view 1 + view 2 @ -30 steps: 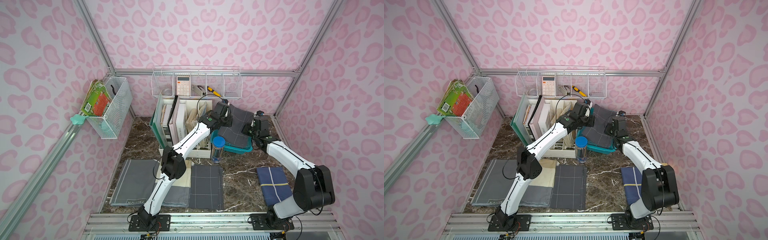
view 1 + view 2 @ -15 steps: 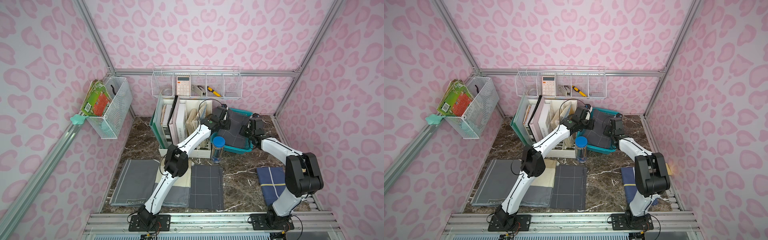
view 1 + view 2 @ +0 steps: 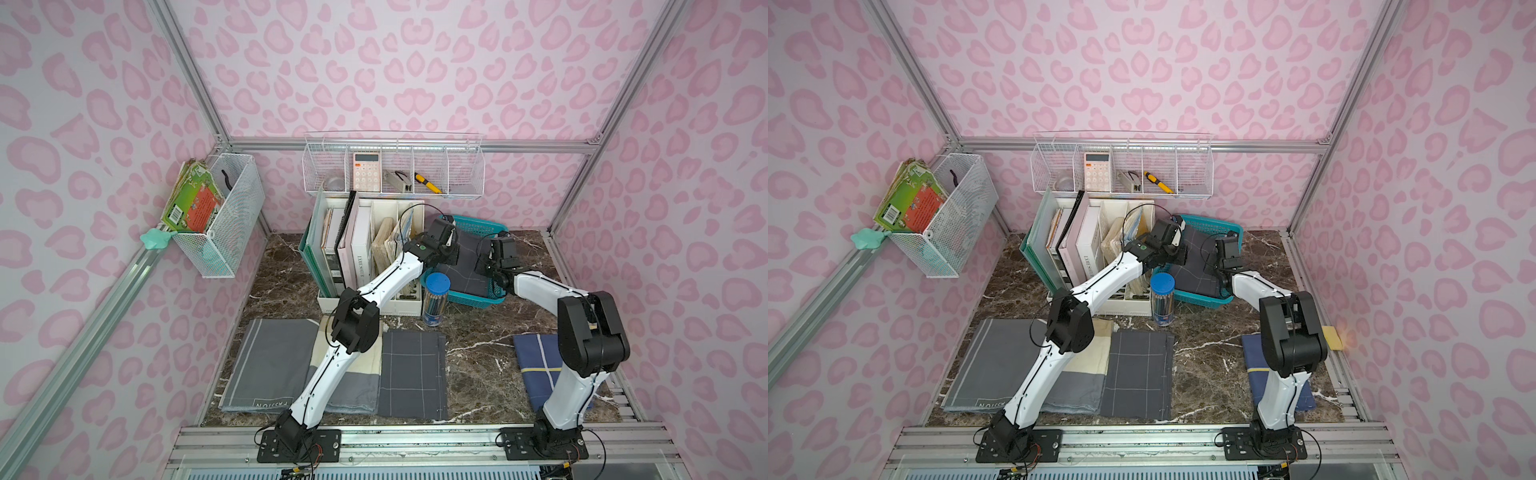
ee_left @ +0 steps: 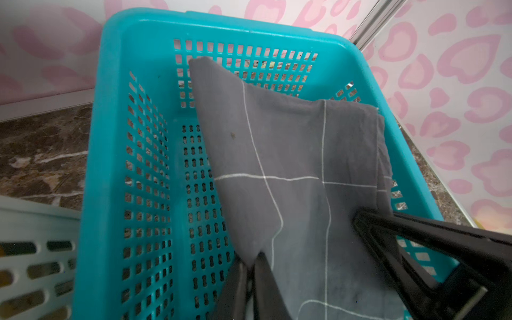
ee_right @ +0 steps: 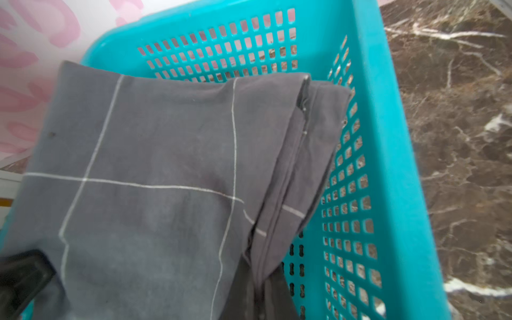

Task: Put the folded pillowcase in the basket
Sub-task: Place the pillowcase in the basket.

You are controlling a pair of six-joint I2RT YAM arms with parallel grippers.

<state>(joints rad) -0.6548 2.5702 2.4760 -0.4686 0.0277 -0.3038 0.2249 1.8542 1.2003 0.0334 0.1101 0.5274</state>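
Note:
The slotted basket bottom is below my right gripper, so next my right gripper will lower the pillowcase's layered edge down to it and let go.
The folded pillowcase [image 3: 467, 270] [image 3: 1196, 266] is dark grey with thin white check lines. It lies slanted inside the teal basket [image 3: 478, 222] [image 3: 1212, 222] at the back of the table. In the left wrist view, my left gripper [image 4: 250, 261] pinches the left side edge of the pillowcase [image 4: 291, 166], partway along, with only a thin slit between its fingers, low over the basket floor [image 4: 199, 194]. My right gripper [image 5: 259, 279] is shut on the layered edge of the pillowcase [image 5: 166, 166] beside the basket wall [image 5: 388, 138]. From above, the left gripper [image 3: 453, 253] and right gripper [image 3: 488, 266] flank the cloth.
A blue-lidded pencil cup [image 3: 435, 303] stands just in front of the basket. A white file organizer with books [image 3: 365, 249] is close on its left. Other folded cloths lie at the front: grey [image 3: 270, 365], checked [image 3: 413, 374], navy [image 3: 536, 370]. Wire baskets [image 3: 392, 170] [image 3: 220, 216] hang on the walls.
Both grippers have come down and back with the pillowcase, which hung above the basket a second ago and now rests inside it.

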